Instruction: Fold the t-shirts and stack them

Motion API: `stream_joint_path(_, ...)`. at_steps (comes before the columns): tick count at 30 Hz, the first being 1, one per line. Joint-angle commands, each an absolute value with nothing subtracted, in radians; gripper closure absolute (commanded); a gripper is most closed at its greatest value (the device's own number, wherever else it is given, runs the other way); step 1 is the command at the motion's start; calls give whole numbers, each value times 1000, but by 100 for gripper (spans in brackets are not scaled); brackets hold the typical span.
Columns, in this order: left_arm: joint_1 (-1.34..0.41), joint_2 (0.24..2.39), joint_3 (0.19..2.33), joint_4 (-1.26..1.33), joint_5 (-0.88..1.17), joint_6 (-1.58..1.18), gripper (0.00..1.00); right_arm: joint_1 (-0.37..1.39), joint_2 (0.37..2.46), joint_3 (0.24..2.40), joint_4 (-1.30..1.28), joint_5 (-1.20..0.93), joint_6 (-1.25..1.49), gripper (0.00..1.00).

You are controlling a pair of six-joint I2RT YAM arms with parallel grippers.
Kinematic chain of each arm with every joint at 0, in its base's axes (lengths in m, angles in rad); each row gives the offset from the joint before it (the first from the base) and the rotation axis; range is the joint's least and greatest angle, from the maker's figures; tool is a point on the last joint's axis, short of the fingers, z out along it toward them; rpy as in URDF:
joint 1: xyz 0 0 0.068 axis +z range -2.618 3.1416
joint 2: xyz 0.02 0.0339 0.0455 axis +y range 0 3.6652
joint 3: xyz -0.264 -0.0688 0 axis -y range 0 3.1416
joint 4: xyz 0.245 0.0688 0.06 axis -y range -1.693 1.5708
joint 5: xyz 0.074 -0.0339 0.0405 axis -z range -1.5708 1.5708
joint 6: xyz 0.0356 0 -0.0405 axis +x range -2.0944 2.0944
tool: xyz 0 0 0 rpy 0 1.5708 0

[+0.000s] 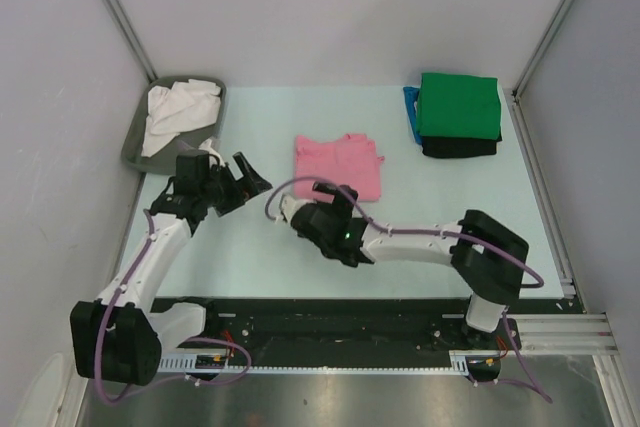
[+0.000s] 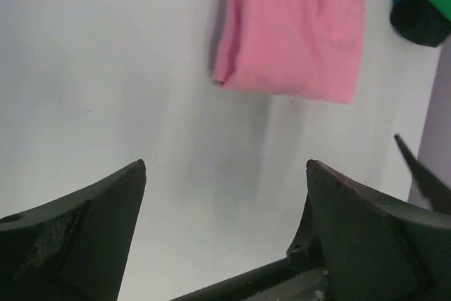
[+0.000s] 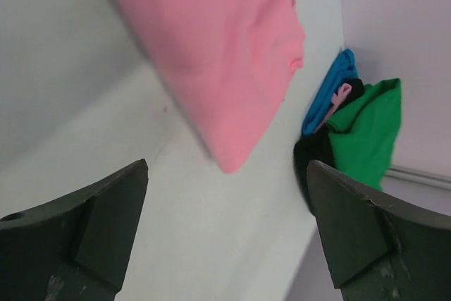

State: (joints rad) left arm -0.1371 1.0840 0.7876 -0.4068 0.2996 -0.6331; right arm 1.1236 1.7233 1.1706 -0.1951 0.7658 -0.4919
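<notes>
The pink t-shirt's near edge lies below and outward of my open right gripper. Next, my right gripper moves down, then outward onto that edge's middle.
A folded pink t-shirt lies mid-table. It also shows in the left wrist view and the right wrist view. At the back right is a stack with a green shirt on top, a black one under it and a blue one showing at its left edge. A crumpled white shirt lies in the grey tray. My left gripper is open and empty, left of the pink shirt. My right gripper is open and empty at the pink shirt's near edge.
The grey tray stands at the back left corner against the left wall. White walls enclose the table on the left, back and right. The stack sits close to the right wall, whose metal rail runs along the table edge.
</notes>
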Motion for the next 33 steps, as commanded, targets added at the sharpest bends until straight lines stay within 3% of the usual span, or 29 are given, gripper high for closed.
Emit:
stream_joint_path(1,-17,1095,821,-511,336,-562,0,1196,1741,1036,30,993,-718,0)
stream_joint_path(8,89,1150,815,-511,422,-505,0,1180,1767,801,351,937,-830,0)
stream_joint_path(17,100,1172,793,-463,425,-505,0,1092,1985,785,717,798,-1007,0)
stream_joint_path(26,100,1264,808,-446,431,-506,0,1035,2065,880,695,635,-1020,0)
stream_joint_path(31,100,1304,816,-442,436,-517,0,1006,2083,940,612,562,-985,9)
stream_joint_path(33,101,1316,821,-449,434,-520,0,986,2088,971,559,529,-971,24)
